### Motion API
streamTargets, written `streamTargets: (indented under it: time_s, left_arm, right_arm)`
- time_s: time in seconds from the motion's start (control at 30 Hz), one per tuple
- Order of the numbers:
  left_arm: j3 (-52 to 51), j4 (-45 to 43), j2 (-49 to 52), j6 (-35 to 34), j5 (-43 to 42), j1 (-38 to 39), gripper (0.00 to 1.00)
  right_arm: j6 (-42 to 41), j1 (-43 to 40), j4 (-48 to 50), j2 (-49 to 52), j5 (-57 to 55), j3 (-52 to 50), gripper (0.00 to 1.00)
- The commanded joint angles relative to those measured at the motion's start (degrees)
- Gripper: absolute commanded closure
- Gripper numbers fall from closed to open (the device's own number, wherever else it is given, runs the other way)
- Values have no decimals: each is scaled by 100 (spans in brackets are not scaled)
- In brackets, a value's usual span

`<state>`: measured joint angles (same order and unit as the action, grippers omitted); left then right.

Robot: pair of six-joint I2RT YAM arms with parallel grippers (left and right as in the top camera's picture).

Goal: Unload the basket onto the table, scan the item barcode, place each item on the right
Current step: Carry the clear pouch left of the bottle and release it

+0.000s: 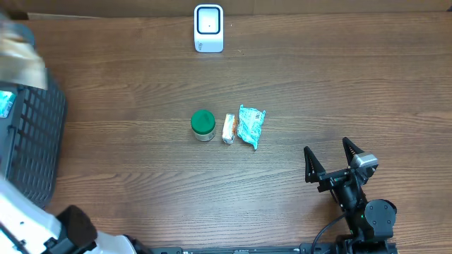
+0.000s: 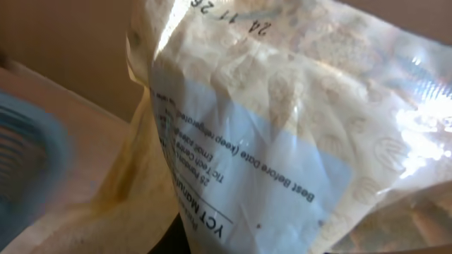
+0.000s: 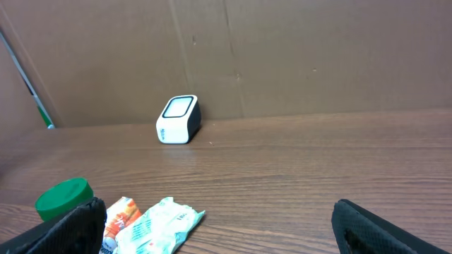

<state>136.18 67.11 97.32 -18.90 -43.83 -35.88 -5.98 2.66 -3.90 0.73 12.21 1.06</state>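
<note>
My left gripper moves down toward the right in the overhead view next and releases the bag beside the green-lidded jar, since the tabletop there is empty.
A clear plastic bag of pale yellowish food with a white printed label fills the left wrist view, close to the camera. Overhead it is a blurred pale shape at the far left edge, above the basket. My left gripper is shut on the bag and mostly hidden behind it; only a dark bit shows at the bottom. No barcode shows on the visible label. The white scanner stands at the back centre. My right gripper rests open at the front right, holding nothing.
A dark mesh basket sits at the left edge with a teal packet inside. Mid-table lie a green-lidded jar, an orange packet and a teal packet in a row.
</note>
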Motion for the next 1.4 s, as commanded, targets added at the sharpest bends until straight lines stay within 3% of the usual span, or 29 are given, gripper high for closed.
streamTargets:
  time_s: [0.0, 0.2, 0.47, 0.8, 1.07, 1.1, 1.13, 1.17, 1.2, 1.23, 1.37]
  left_arm:
    - [-31, 507, 90, 568, 498, 925, 96]
    - [-376, 1438, 376, 588, 2483, 2549, 96]
    - [-975, 2201, 1161, 584, 4120, 3895, 96]
    - [-2343, 2035, 2380, 540, 4297, 4551, 96]
    - [-2441, 1825, 2986, 321, 4068, 4566, 96]
    - [-2441, 1797, 2992, 323, 3950, 4566, 92]
    - [-2439, 1781, 2992, 323, 3797, 4568, 81]
    - [-2439, 1768, 2992, 328, 3637, 4568, 38]
    - [-2439, 1773, 2992, 330, 3510, 4568, 8]
    - [-2439, 1794, 2992, 367, 3425, 4566, 0]
    - [-2378, 1967, 2986, 730, 3383, 4566, 0]
  right_arm:
    - [4, -11, 42, -55, 9, -59, 0]
    - [4, -11, 42, -55, 9, -59, 0]
    - [4, -11, 42, -55, 9, -59, 0]
    - [4, -11, 42, -55, 9, -59, 0]
    - [4, -11, 42, -55, 9, -59, 0]
    - [4, -11, 42, -55, 9, -59, 0]
    - [4, -11, 42, -55, 9, -59, 0]
    - [4, -11, 42, -55, 9, -59, 0]
    - [4, -11, 42, -55, 9, -59, 0]
    - [7, -11, 42, -55, 9, -59, 0]
    - [4, -11, 42, -55, 9, -59, 0]
